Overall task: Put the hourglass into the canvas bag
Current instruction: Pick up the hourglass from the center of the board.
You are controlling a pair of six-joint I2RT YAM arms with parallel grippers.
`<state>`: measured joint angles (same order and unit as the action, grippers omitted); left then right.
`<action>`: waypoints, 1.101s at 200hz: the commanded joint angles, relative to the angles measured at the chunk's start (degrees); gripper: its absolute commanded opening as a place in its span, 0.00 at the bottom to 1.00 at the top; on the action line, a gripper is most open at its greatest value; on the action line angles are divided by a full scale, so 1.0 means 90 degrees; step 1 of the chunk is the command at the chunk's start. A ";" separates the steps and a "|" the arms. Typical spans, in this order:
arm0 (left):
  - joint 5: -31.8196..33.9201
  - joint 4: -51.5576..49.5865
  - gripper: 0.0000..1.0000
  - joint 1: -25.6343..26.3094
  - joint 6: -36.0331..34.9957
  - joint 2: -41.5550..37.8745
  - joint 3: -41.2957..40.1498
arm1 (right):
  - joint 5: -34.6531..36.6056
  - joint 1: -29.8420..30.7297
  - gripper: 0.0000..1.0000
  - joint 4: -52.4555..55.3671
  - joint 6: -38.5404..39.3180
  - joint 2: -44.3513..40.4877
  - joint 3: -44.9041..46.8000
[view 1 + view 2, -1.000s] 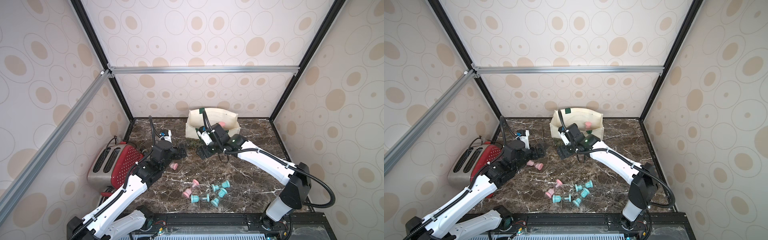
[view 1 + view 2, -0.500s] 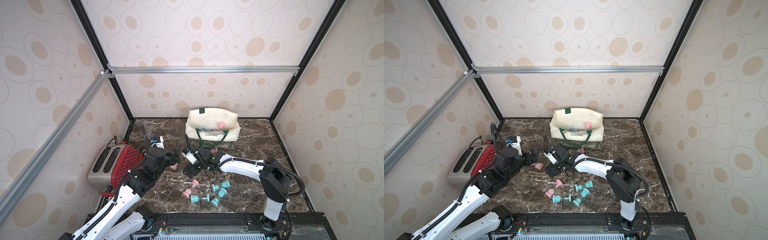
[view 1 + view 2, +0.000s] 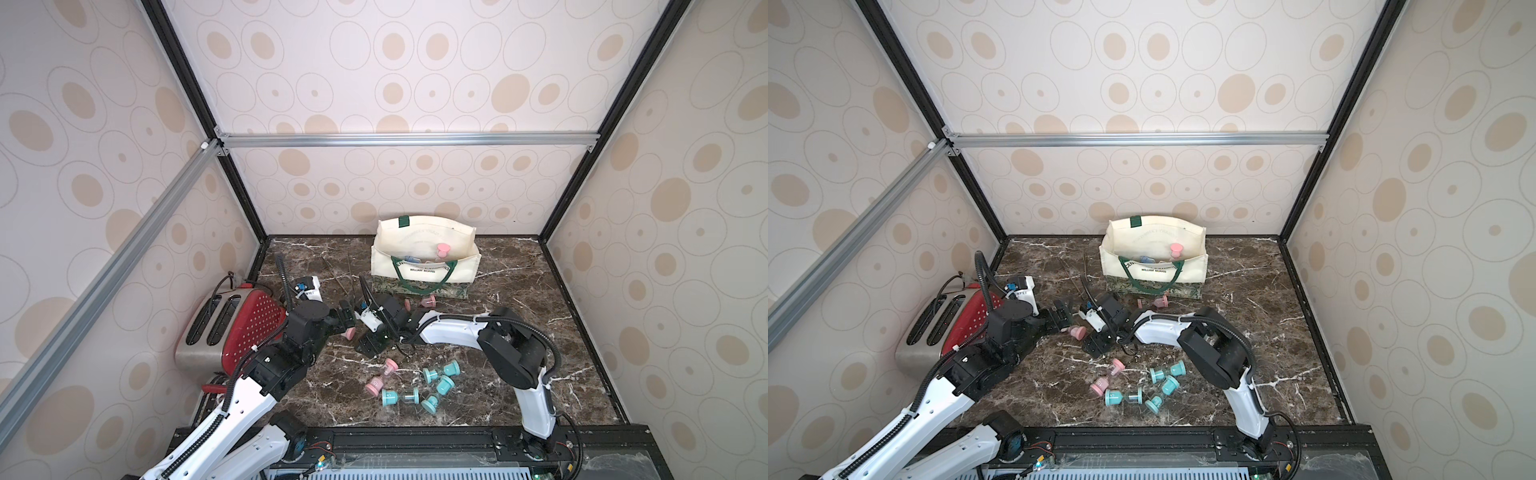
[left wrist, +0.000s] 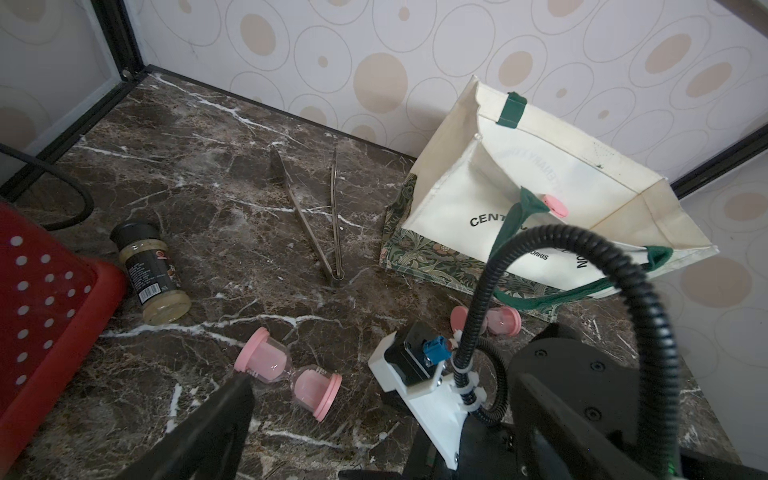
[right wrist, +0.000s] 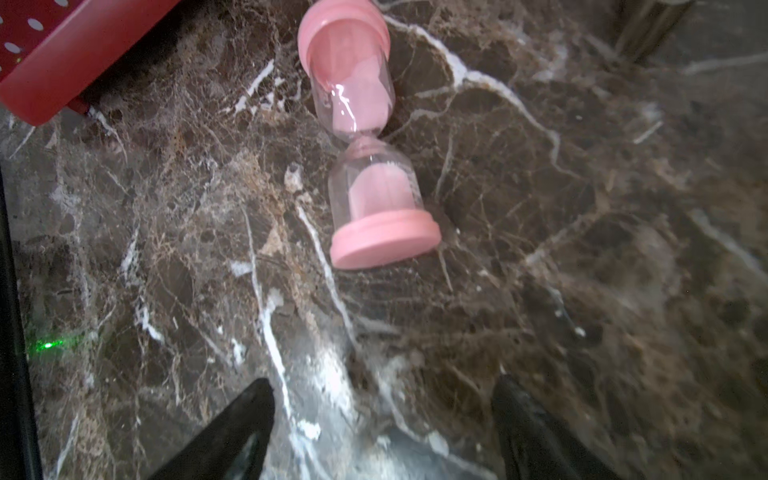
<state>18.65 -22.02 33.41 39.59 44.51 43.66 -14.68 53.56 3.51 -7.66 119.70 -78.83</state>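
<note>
Next, my right gripper will advance low toward the red toaster to the pink hourglass to straddle its nearer bulb.
A pink hourglass lies on its side on the marble table, between my two grippers. My right gripper hangs low just short of it, open and empty. My left gripper is open too, well above the hourglass. The cream canvas bag stands open at the back. A pink hourglass sits inside it. Another lies in front of the bag's base.
A red toaster stands at the left, close to my left arm. Metal tongs and a spice jar lie behind the grippers. Several pink and teal hourglasses are scattered near the front edge. Patterned walls enclose the table.
My right arm has left the bag's mouth and come down towards the front left, beside the lying pink hourglass. My left arm has drawn back slightly.
</note>
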 commanded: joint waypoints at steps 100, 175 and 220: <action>0.0476 -0.0073 0.97 -0.0053 0.0191 -0.0212 -0.0137 | -0.0148 0.0011 0.74 -0.0165 0.0335 0.1297 -0.1344; 0.0427 0.0010 0.98 -0.0053 0.0191 -0.0200 -0.0159 | -0.0108 0.0026 0.57 -0.0167 0.0271 0.1253 -0.0820; 0.0360 0.0035 0.98 -0.0064 0.0194 -0.0184 -0.0148 | -0.0182 0.0025 0.44 -0.0241 0.0146 0.1025 -0.0763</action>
<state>21.34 -21.87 33.36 40.51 43.18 42.09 -15.59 53.56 -3.07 -5.23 129.78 -87.85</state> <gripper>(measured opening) 0.975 0.472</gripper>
